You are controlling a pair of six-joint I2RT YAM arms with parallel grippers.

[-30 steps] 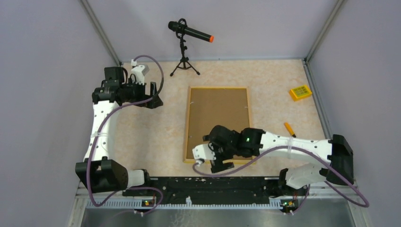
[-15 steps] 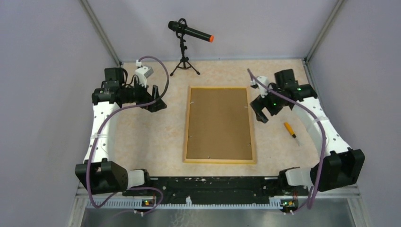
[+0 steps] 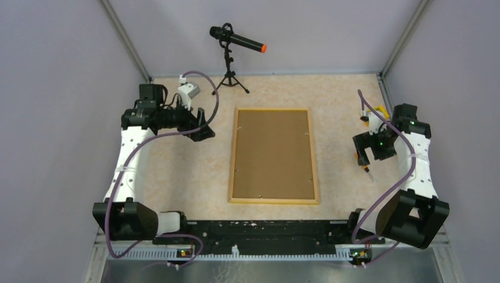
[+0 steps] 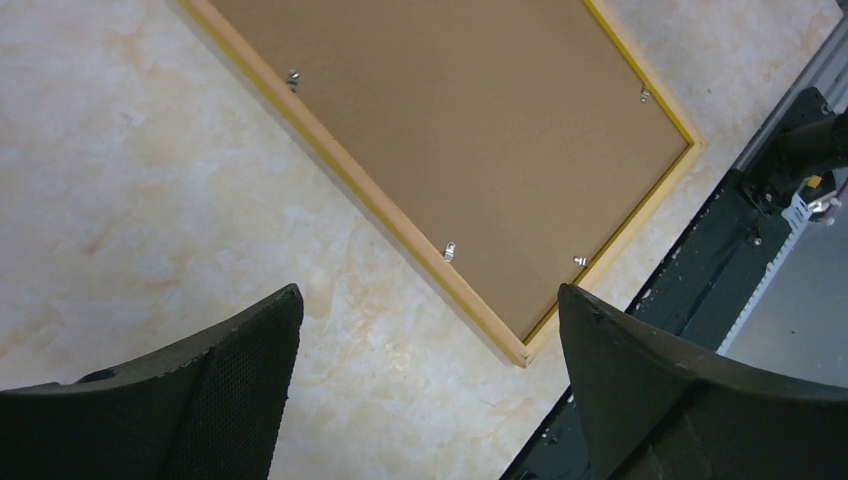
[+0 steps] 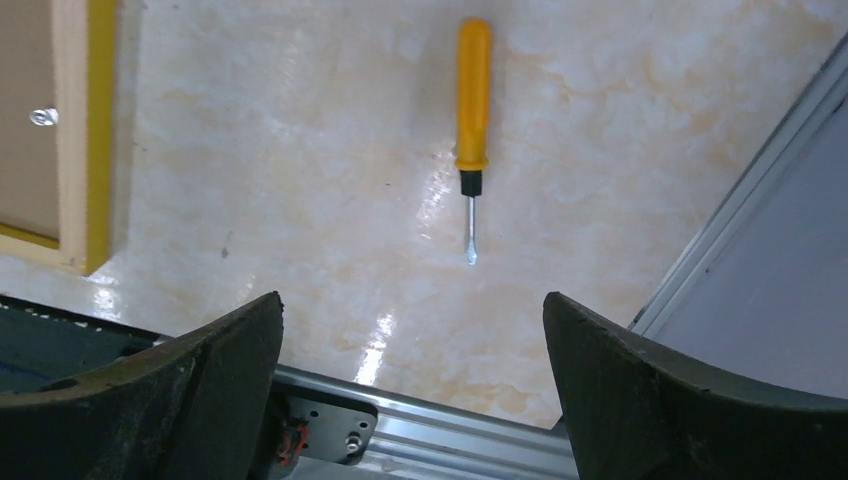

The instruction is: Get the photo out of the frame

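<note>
My right gripper is open above the screwdriver's black collar, and the tool points lengthwise between its fingers. Next I should lower the open fingers to both sides of the collar and close them.
The frame lies face down in the middle of the table, brown fibreboard back up with a pale wood edge. The left wrist view shows its back with small metal clips. The photo is hidden under the backing. My left gripper is open and empty above the table left of the frame's far corner; it also shows in its wrist view. My right gripper is open and empty right of the frame, above an orange-handled screwdriver. The frame's near right corner shows there.
A microphone on a small tripod stands at the back. A small yellow block is partly hidden behind the right arm. The black base rail runs along the near edge. Walls enclose both sides.
My right arm has swung from the frame's near left corner across to the right side, now over the screwdriver. My left gripper has shifted slightly toward the frame.
</note>
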